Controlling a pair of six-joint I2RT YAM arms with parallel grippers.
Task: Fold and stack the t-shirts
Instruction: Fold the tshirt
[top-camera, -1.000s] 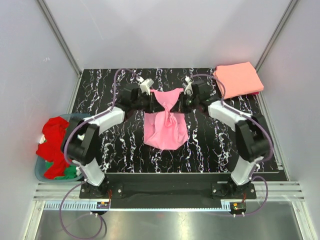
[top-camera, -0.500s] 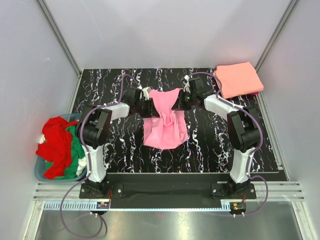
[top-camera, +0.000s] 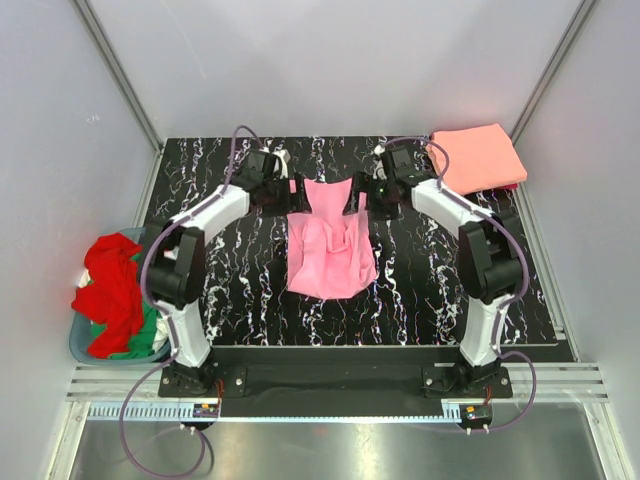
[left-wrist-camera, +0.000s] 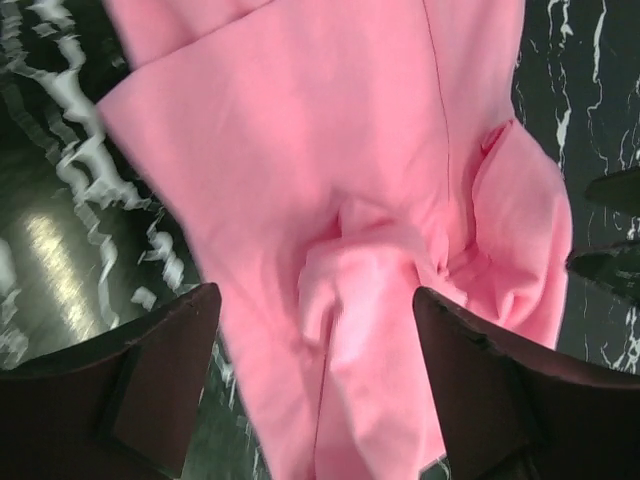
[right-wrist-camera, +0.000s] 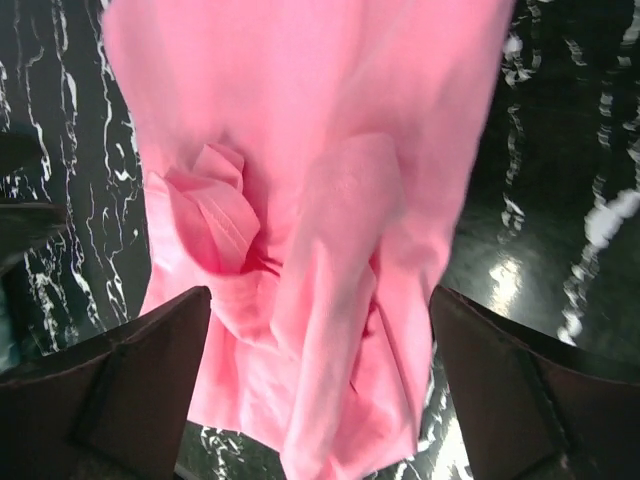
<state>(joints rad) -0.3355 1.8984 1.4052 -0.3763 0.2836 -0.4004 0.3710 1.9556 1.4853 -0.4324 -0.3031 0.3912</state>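
My right gripper moves back and down onto the pink t-shirt's near corner (top-camera: 372, 279) (right-wrist-camera: 402, 438) on the salmon-orange t-shirt's side next and closes. Rumpled folds bunch the pink t-shirt's middle.
A bubblegum pink t-shirt (top-camera: 330, 250) lies bunched on the black marbled table (top-camera: 430, 290), its upper part spread toward the back and rumpled folds in the middle. My left gripper (top-camera: 292, 195) stands open at the shirt's back left corner. My right gripper (top-camera: 358, 197) stands open at the back right corner. In the left wrist view the pink cloth (left-wrist-camera: 330, 200) runs between the wide-apart fingers of the left gripper (left-wrist-camera: 315, 295), untouched by them. In the right wrist view the pink cloth (right-wrist-camera: 310, 150) lies the same way under the right gripper (right-wrist-camera: 320, 292). A folded salmon-orange t-shirt (top-camera: 477, 158) rests at the back right corner.
A round blue-grey basket (top-camera: 80, 345) sits off the table's left edge, holding a red t-shirt (top-camera: 110, 290) and a green one (top-camera: 152, 312). A dark red edge (top-camera: 512, 184) peeks from under the salmon shirt. Grey walls enclose the table on three sides.
Both grippers opened and let go of the folds in the pink shirt's middle. The cloth dropped in loose folds on the table. Both arms stretched farther back.
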